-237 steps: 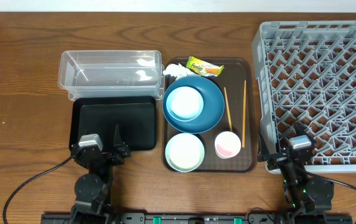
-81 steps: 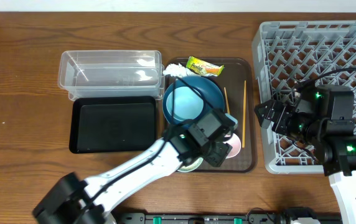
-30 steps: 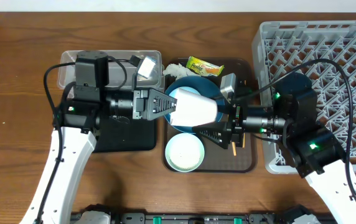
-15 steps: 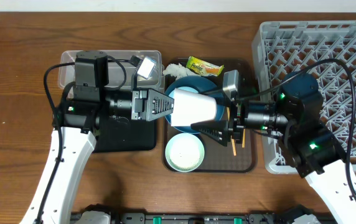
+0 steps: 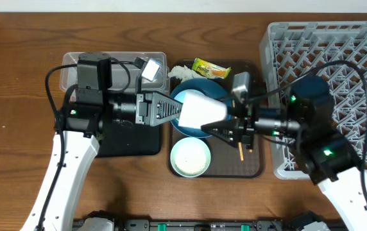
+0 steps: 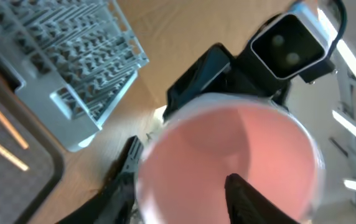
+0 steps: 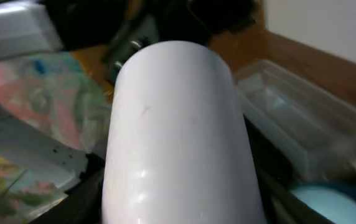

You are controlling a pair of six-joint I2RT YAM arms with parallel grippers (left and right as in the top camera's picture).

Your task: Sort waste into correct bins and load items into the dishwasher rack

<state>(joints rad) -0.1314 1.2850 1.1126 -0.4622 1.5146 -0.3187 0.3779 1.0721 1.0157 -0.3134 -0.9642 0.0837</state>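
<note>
I will next carry the cup with my right gripper to the right in the overhead view, then down to the rack's near corner, and release it there, because the rack is empty.
The small pink cup, white outside and pink inside, hangs on its side above the large blue bowl. My left gripper is half open at its rim, with one finger inside the pink hollow. My right gripper comes from the right and its fingers press both sides of the cup's white wall. A pale mint bowl sits on the brown tray. The snack wrapper and white tissue lie at the tray's far end. One chopstick end shows under my right arm.
The grey dishwasher rack stands at the right, and it also shows in the left wrist view. The clear tub and the black tray lie at the left under my left arm. The tub also shows in the right wrist view.
My right gripper has moved left onto the cup and its fingers have drawn in around it. My left arm has lifted the cup off the tray.
</note>
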